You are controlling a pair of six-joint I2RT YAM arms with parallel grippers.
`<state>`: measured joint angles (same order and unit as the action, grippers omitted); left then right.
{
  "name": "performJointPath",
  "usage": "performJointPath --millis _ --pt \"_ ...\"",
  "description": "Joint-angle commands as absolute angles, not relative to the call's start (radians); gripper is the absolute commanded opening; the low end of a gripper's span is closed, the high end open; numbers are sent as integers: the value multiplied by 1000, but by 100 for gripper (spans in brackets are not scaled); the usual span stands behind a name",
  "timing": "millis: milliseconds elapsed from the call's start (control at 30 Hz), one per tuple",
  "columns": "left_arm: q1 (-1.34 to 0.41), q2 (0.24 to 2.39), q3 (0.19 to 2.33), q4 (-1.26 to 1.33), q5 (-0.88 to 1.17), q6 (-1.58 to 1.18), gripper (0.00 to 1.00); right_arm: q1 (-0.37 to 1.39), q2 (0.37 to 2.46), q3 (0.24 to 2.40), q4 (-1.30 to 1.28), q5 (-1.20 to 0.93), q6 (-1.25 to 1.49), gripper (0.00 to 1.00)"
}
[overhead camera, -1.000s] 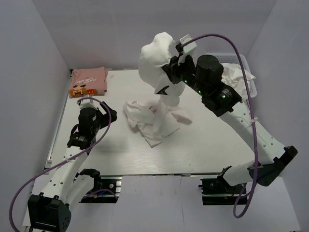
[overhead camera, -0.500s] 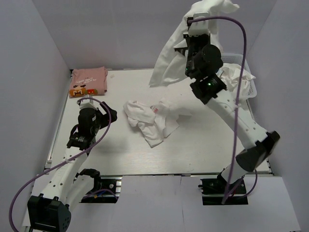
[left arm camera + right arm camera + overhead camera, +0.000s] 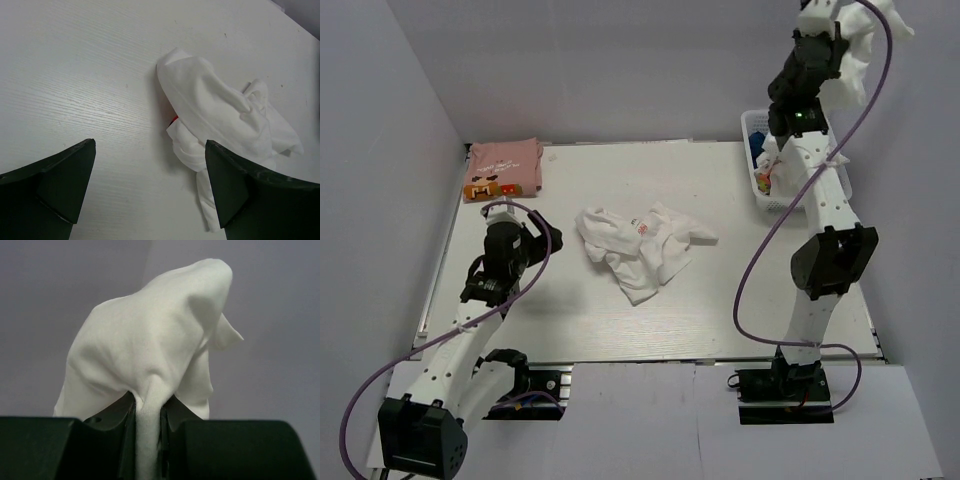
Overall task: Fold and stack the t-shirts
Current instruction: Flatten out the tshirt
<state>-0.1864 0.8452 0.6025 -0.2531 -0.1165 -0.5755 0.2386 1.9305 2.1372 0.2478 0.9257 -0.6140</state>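
Observation:
The open fingers of the left gripper face bare tabletop, so the gripper should move outward and over to the white t-shirt, then down onto its end nearest the pink t-shirt.
A crumpled white t-shirt with a red print [image 3: 638,247] lies in the middle of the table; it also shows in the left wrist view [image 3: 220,112]. A folded pink t-shirt with a small orange-brown print [image 3: 503,167] lies at the back left corner. My left gripper [image 3: 532,243] [image 3: 150,187] is open and empty, low over the table to the left of the white t-shirt. My right gripper [image 3: 818,14] [image 3: 148,422] is raised high at the back right, above the basket. It is shut on a plain white garment [image 3: 855,48] [image 3: 150,350] that bunches over the jaws.
A white mesh basket [image 3: 753,150] with colourful cloth in it stands at the table's back right edge, under the raised right arm. Grey walls close the table in at the back and on both sides.
My right arm has swung up and to the right, carrying the white garment from above the table's middle to high over the basket. The left arm and both t-shirts on the table have not moved.

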Motion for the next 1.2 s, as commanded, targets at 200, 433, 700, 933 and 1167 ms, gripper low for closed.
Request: performJointPath --millis 200,433,700,933,1167 --pt "-190 949 643 -228 -109 -549 100 -19 2112 2028 2 427 -81 0" --pt "-190 1002 676 -229 -120 -540 100 -77 2226 1980 -144 207 92 62" --pt "-190 1121 739 -209 -31 -540 100 -2 1769 1628 -34 136 66 90" --pt "-190 1331 939 -248 -14 -540 100 169 1502 1384 -46 9 5 90" --pt "-199 1500 1081 -242 110 -540 100 363 1463 1175 -48 30 11 90"
